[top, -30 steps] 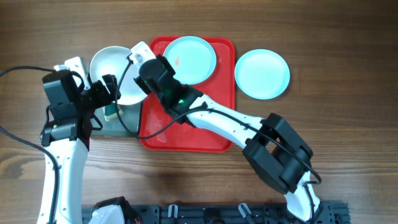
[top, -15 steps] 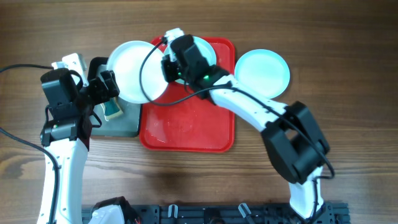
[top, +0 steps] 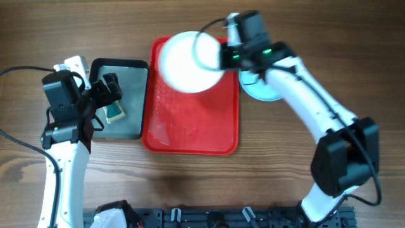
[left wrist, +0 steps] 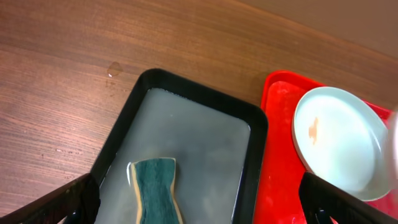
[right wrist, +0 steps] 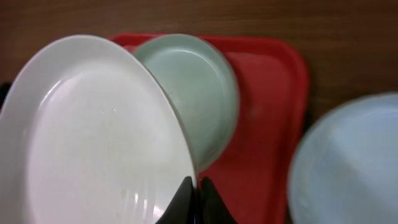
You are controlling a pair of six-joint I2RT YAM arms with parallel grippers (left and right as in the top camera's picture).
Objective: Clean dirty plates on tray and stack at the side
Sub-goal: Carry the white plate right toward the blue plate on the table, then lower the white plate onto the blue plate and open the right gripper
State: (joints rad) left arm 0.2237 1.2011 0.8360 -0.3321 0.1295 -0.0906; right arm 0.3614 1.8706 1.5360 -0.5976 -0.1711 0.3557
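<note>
My right gripper should next move off the red tray toward the light blue plate on the tabletop point(top: 262, 83) point(right wrist: 365, 171) and go down onto it, because that plate is already at the side.
My right gripper point(top: 223, 57) point(right wrist: 194, 193) is shut on the rim of a white plate point(top: 188, 61) point(right wrist: 93, 137), holding it tilted above the far end of the red tray point(top: 190, 126) point(right wrist: 273, 93). Beneath it on the tray lies a light blue plate point(right wrist: 193, 93) point(left wrist: 339, 143) with a small reddish smudge; the overhead view hides it. Another light blue plate point(top: 261, 90) point(right wrist: 348, 168) rests on the table right of the tray, partly under my right arm. My left gripper point(top: 106, 95) point(left wrist: 199, 211) stands open over the sponge, holding nothing.
A dark grey metal tray point(top: 130, 69) point(left wrist: 186, 87) with a film of water sits left of the red tray, touching it. A green and yellow sponge point(top: 116, 113) point(left wrist: 155, 193) lies in its near left part. Bare wooden table surrounds everything.
My right arm has swung the white plate rightward, from above the grey tray to above the red tray's far end. The left arm has stayed put.
</note>
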